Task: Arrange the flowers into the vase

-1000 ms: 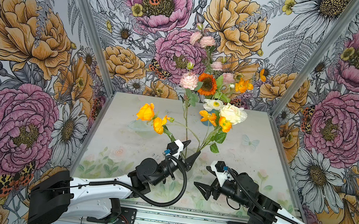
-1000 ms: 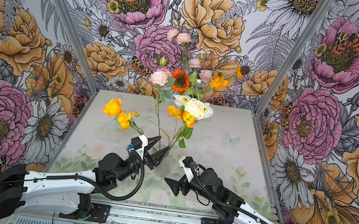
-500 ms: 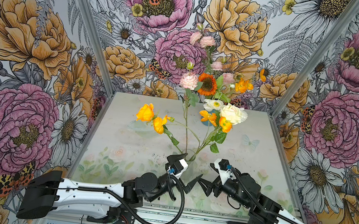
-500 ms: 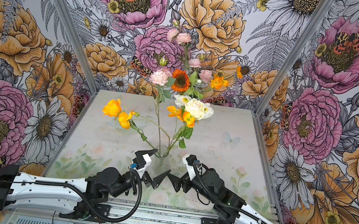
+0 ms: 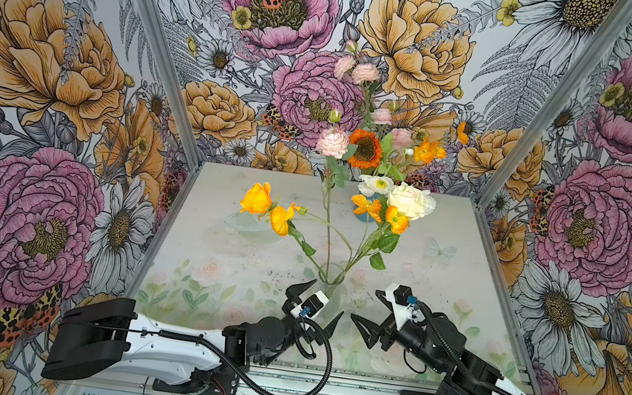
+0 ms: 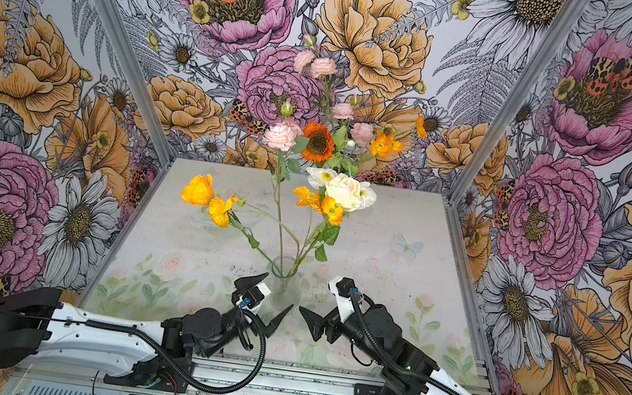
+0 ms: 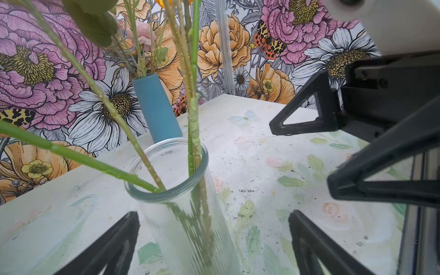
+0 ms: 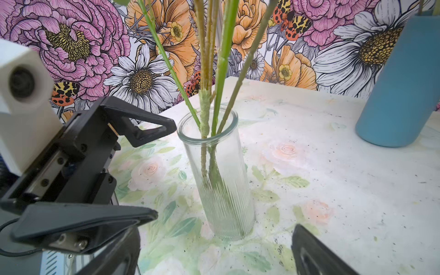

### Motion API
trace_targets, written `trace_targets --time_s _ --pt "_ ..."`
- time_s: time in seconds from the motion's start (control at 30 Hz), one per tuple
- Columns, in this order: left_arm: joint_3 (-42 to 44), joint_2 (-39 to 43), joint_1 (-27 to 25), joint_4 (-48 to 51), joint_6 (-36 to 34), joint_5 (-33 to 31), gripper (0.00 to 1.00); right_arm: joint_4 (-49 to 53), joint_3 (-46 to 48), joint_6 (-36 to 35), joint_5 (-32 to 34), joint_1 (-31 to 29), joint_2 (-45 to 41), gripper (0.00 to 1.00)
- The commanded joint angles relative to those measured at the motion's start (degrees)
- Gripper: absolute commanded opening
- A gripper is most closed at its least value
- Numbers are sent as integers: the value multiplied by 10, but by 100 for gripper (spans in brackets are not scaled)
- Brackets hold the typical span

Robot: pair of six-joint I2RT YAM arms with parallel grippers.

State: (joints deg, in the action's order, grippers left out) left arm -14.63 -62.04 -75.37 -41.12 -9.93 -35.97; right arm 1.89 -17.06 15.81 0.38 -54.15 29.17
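The stems fan out only above the vase's upper part (image 5: 331, 285) (image 7: 176, 211). Next, my left gripper will move outward with its fingers open around it, just below the vase's rim.
A clear ribbed glass vase (image 5: 328, 288) (image 6: 282, 277) (image 7: 176, 190) (image 8: 219, 178) stands near the table's front middle. It holds several of the flowers: two orange heads (image 5: 265, 206) leaning left, a pink one (image 5: 332, 143), and a cream rose (image 5: 410, 201) with small orange blooms. Green stems (image 8: 221, 71) cross at the rim. My left gripper (image 5: 327, 300) (image 6: 278, 290) (image 7: 214, 214) is open just before the vase, touching nothing. My right gripper (image 5: 365, 305) (image 6: 315, 296) (image 8: 215, 229) is open and empty to the vase's right.
A blue vase (image 7: 156, 107) (image 8: 402, 83) at the back of the table (image 5: 442, 275) holds an orange sunflower (image 5: 365, 149) and pink blooms. Flower-printed walls close in on three sides. The two grippers' fingertips face each other a short way apart.
My left gripper has opened wider and dropped back from the orange flowers' stem toward the front. The right gripper has edged to the right, away from the vase.
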Motion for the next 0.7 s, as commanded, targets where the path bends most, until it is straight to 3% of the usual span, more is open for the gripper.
trace_targets --time_s 0.0,0.3,0.67 --pt "3 -12 37 -58 37 12 99 -12 4 -8 -18 4 1 99" --pt "-12 -61 113 -90 78 126 99 -25 -1 -12 -27 4 26 100" --pt "-22 -149 157 -200 77 179 99 -34 -15 -10 -42 4 48 100"
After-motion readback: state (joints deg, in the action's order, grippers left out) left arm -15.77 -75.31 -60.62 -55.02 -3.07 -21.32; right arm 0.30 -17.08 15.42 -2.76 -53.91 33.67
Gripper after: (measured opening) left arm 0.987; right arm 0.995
